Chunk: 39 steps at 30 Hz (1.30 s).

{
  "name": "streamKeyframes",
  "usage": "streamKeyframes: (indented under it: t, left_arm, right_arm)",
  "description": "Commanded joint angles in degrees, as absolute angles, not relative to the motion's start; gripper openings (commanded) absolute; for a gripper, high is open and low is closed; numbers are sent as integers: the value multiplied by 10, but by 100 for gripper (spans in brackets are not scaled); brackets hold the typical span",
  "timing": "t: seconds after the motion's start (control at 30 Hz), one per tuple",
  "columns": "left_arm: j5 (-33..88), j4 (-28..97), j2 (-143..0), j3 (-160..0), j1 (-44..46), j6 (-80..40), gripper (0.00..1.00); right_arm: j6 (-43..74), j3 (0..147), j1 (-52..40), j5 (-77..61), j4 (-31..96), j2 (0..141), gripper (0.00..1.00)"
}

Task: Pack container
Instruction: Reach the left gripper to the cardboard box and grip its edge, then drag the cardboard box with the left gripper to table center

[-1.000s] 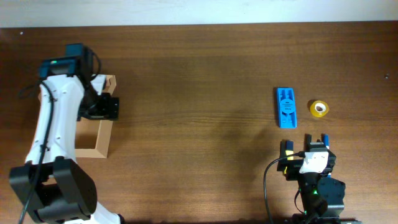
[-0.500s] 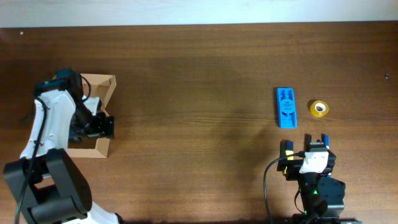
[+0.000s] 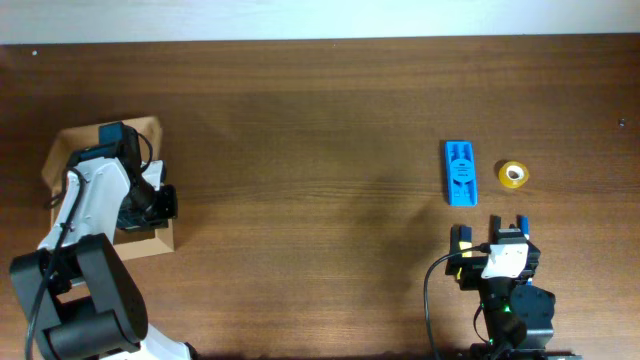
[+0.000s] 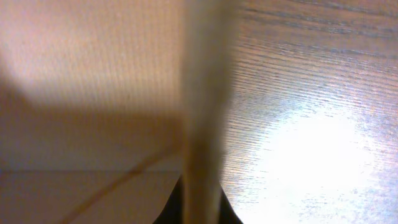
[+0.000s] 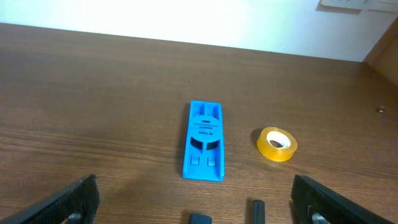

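Note:
The container (image 3: pixel 80 150) is far from the blue case. My left gripper will lift it next and set it down on the table between them.
The box (image 3: pixel 80 150), a tan cardboard one with an open top, sits at the table's left side. My left gripper (image 3: pixel 163 203) is at its right wall. In the left wrist view the cardboard wall (image 4: pixel 202 112) runs straight up between the dark jaws, and my left gripper (image 4: pixel 199 214) is shut on it. The box's inside (image 4: pixel 93 74) fills the left half of that view. My right gripper (image 3: pixel 493 232) rests near the front right edge, and in its wrist view the right gripper (image 5: pixel 199 202) stands open and holds nothing.
A flat blue case (image 3: pixel 460 172) (image 5: pixel 204 148) lies just beyond the right gripper. A yellow tape roll (image 3: pixel 513 174) (image 5: pixel 277 143) sits right of it. Two small dark ends (image 5: pixel 257 210) show at the bottom edge of the right wrist view; what they are I cannot tell.
My left gripper has closed on the box's right wall. The left arm swung down and to the front, and the box's far end shifted left. The right arm has not moved.

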State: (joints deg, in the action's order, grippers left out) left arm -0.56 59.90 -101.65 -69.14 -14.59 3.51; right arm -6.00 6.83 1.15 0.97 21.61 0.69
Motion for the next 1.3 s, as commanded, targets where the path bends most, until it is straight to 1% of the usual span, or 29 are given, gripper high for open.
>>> streamKeyframes:
  t: [0.0,0.13,0.23,0.43,0.63,0.67,0.73,0.9,1.0,1.27]
  left_arm:
    - [7,605,-1016,-693,-134,-38,2]
    - [7,631,-1016,-722,-90,-93,2]
    - [6,662,-1016,-766,-40,-133,2]
    - [7,714,-1016,-887,69,-230,2]
    - [7,732,-1018,-1001,180,-346,2]
    - [7,735,-1018,-1015,198,-356,1]
    - [-6,745,-1021,-1046,241,-379,2]
    - [-13,744,-1038,-1071,323,-421,1]
    - [-13,743,-1071,-1071,363,-435,2]
    - [18,688,-1186,-1071,424,-437,2]
  right_arm:
    - [-55,64,16,7,216,1,99]
    - [-55,64,16,6,216,1,99]
    - [-55,64,16,7,216,1,99]
    - [-55,64,16,6,216,1,99]
    - [-55,64,16,6,216,1,99]
    - [-55,64,16,7,216,1,99]
    - [-55,64,16,7,216,1,99]
    - [-55,64,16,7,216,1,99]
    - [-55,64,16,7,216,1,99]
    - [-55,64,16,7,216,1,99]
